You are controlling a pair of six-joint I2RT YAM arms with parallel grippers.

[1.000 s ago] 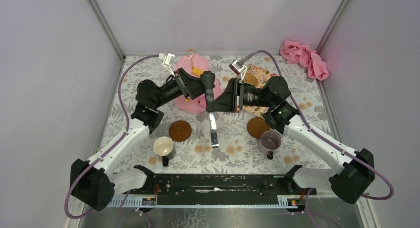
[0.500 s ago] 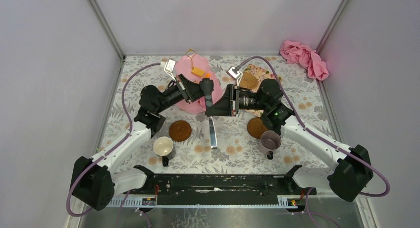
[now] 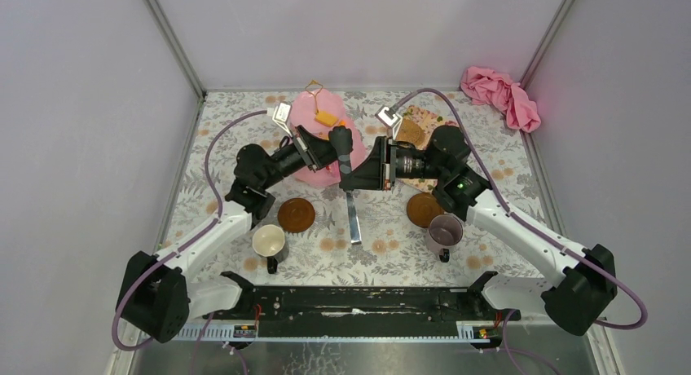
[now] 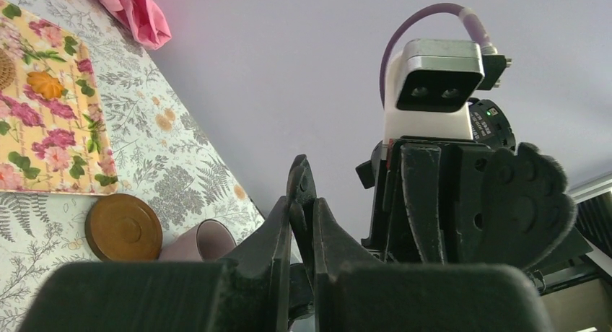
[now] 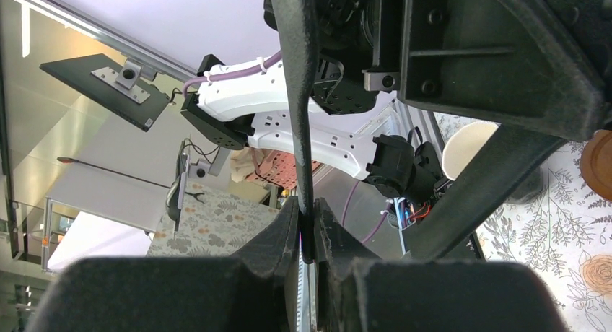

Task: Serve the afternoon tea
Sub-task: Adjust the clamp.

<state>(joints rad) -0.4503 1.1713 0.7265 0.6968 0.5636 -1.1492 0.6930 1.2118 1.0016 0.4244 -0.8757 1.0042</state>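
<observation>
The clear tabletop between the saucers is below my right gripper, so it will tip downward, lower the tongs (image 3: pixel 352 216) onto that open spot and release them.
The pink cake stand (image 3: pixel 308 112) stands at the back centre with a yellow biscuit (image 3: pixel 326 118) and an orange biscuit (image 3: pixel 343 124) on it. The white mug (image 3: pixel 269 242) and a brown saucer (image 3: pixel 296 215) sit front left. The purple mug (image 3: pixel 445 230) and the second saucer (image 3: pixel 423 209) sit front right. My left gripper (image 3: pixel 341 143) and right gripper (image 3: pixel 352 176) meet in front of the stand. Both are shut on the slim black tongs (image 3: pixel 352 216), which hang down over the table. In the wrist views the left gripper (image 4: pixel 303 216) and right gripper (image 5: pixel 307 231) each pinch a thin black bar.
A floral tray (image 3: pixel 424 126) with a round brown biscuit (image 3: pixel 408 133) lies behind the right arm. A pink cloth (image 3: pixel 501 94) is bunched in the back right corner. Walls close in the table on three sides.
Both grippers have shifted slightly with the tongs between them. The left wrist has dropped slightly and come a little to the front, still in front of the cake stand, so the orange biscuit now shows.
</observation>
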